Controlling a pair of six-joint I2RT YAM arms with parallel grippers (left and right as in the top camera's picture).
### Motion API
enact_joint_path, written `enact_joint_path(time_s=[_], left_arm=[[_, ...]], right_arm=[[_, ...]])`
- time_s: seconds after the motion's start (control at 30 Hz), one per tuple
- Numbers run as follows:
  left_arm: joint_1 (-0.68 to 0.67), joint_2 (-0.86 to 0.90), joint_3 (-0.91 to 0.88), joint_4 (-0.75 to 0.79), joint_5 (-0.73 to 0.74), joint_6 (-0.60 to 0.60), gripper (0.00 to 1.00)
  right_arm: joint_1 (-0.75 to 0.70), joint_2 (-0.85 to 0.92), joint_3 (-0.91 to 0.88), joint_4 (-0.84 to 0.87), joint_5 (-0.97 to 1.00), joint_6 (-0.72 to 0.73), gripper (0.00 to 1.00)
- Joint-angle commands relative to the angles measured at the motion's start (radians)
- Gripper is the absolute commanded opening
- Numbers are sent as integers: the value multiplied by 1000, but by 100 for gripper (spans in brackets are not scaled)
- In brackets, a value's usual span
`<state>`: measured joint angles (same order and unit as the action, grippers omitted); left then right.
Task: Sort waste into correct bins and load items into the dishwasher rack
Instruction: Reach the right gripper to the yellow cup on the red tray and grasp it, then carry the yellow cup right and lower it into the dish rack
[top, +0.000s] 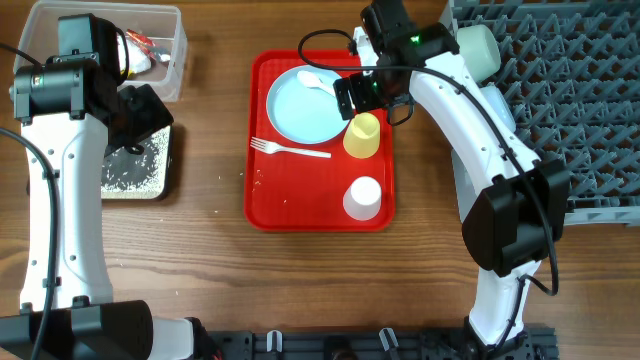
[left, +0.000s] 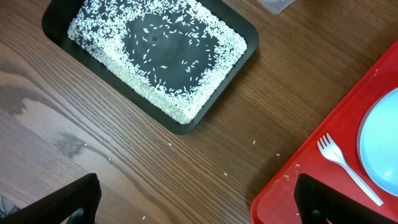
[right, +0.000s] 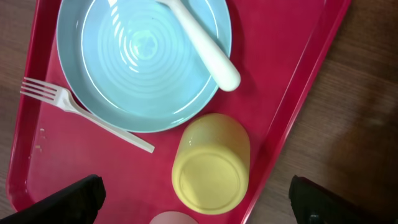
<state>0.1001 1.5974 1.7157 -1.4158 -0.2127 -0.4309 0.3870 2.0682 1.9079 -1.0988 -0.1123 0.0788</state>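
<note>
The upturned yellow cup is still below the open fingertips. My right gripper will go down around the cup's sides next.
A red tray holds a light-blue plate with a white spoon lying on it. Beside the plate are a white fork, an upturned yellow cup and an upturned white cup. My right gripper hangs open and empty over the yellow cup, near the plate. My left gripper is open and empty over the wood beside the black tray, which is thinly strewn with rice grains, its middle mostly bare. The clear tub holds wrappers.
The grey dishwasher rack fills the right side, with a pale bowl-like item at its left edge. A few loose rice grains lie on the wood between the black tray and the red tray.
</note>
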Motion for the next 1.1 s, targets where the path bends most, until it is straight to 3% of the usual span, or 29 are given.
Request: enact_joint_path(time_s=[0.0,0.23,0.63,0.87,1.07], left_arm=[[5,6,3,-3,-13,11,100],[5,6,3,-9,-10,8,100],[5,6,3,-11,-1,8,100],[5,6,3,-14,-1,8,100],[5,6,3,-14,-1,8,100]], right_arm=[[2,54,14,6,-15,39,90],[3,135,14,-21,-6,84,80],[3,228,14,-52,15,106,80],[2,232,14,-54,15,107,65],[2,211,14,-76,15,106,63]])
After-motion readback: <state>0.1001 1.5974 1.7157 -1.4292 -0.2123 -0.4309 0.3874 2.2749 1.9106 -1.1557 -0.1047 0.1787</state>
